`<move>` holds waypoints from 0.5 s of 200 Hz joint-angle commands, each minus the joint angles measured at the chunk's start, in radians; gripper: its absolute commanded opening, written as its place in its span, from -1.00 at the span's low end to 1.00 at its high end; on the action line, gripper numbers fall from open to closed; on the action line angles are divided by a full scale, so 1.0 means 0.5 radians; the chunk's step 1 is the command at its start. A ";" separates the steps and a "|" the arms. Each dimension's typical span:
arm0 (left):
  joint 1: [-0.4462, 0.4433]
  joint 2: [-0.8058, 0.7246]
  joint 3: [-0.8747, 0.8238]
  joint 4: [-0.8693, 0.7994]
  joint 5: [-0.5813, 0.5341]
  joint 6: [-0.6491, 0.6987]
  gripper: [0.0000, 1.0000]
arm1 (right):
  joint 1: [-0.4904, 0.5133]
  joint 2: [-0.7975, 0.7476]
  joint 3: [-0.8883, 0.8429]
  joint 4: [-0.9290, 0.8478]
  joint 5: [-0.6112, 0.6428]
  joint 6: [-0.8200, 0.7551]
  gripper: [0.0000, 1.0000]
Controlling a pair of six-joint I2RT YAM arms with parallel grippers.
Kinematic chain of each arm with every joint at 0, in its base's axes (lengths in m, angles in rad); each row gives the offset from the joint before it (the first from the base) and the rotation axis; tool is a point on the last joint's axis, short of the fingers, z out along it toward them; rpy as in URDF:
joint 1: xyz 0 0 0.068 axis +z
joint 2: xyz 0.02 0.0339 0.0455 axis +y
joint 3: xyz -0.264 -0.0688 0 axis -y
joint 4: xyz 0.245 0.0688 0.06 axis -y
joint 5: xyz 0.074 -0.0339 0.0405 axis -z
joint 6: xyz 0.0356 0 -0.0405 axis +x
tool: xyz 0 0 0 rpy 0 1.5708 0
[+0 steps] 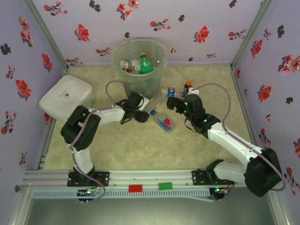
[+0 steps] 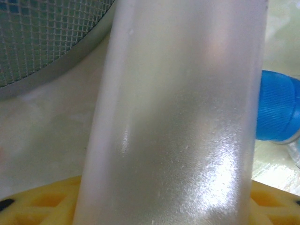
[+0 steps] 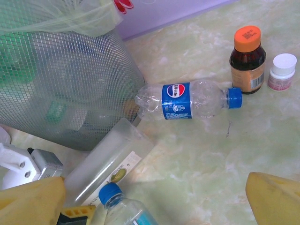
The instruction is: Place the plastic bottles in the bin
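My left gripper will lift the frosted bottle up and out over the bin's opening [image 1: 137, 60], then lower and release it, as other bottles are inside.
My left gripper [image 1: 142, 114] is just in front of the bin [image 1: 140, 70], shut on a frosted plastic bottle [image 2: 178, 117] that lies on the table; its yellow fingers [image 2: 37, 204] hug both sides of it. The bin is a mesh-patterned wastebasket holding several bottles, a green one [image 1: 146, 63] on top. My right gripper [image 3: 154, 206] hovers open over the table. A clear blue-capped bottle [image 3: 117, 206] lies near its left finger, beside the frosted bottle [image 3: 110, 157]. A blue-labelled bottle [image 3: 187, 101] lies on its side by the bin [image 3: 61, 79].
A brown orange-capped vial [image 3: 247, 58] and a small white-capped bottle [image 3: 282, 71] stand by the cap of the blue-labelled bottle, at its right end. A white flat container [image 1: 65, 96] sits at the left. Floral walls close in the table on three sides.
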 commanded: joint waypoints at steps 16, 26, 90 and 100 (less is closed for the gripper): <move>-0.043 -0.130 -0.065 0.056 -0.047 0.057 -0.07 | 0.005 -0.028 -0.067 0.026 0.063 0.036 0.99; -0.055 -0.202 -0.101 0.060 -0.058 0.058 -0.14 | 0.005 -0.010 -0.069 0.043 0.058 0.046 0.99; -0.116 -0.821 -0.444 0.042 -0.177 -0.090 -0.18 | 0.005 0.086 -0.032 0.108 0.002 0.062 0.99; -0.137 -0.944 -0.474 0.021 -0.197 -0.094 -0.18 | 0.005 0.100 -0.032 0.123 -0.001 0.066 0.99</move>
